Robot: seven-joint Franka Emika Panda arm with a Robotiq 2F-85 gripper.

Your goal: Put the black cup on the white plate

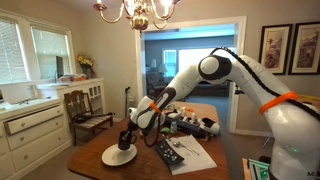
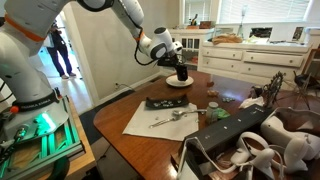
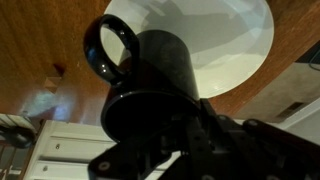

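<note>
Next, the gripper lowers a little toward the white plate [image 1: 116,157] [image 3: 235,40] and releases the black cup on it, because it already holds the cup over the plate.
The black cup [image 3: 150,85] fills the wrist view, its ring handle [image 3: 105,50] to the left, with the white plate [image 3: 235,40] right behind it. In both exterior views my gripper [image 1: 128,131] [image 2: 178,62] reaches down and is shut on the black cup [image 1: 126,142] [image 2: 181,73]. The cup is over the white plate [image 1: 116,157] [image 2: 172,83], near the plate's middle. I cannot tell whether the cup's base touches the plate. My fingers [image 3: 175,140] are dark and blend with the cup in the wrist view.
A long black tray with curved-up ends [image 1: 167,153] [image 2: 163,102] lies on a white sheet of paper [image 1: 195,157] [image 2: 150,122] on the wooden table [image 1: 95,165] [image 2: 120,140]. Clutter [image 2: 250,140] sits at one table end. A chair [image 1: 88,108] and white cabinets [image 1: 30,125] [image 2: 250,50] stand nearby.
</note>
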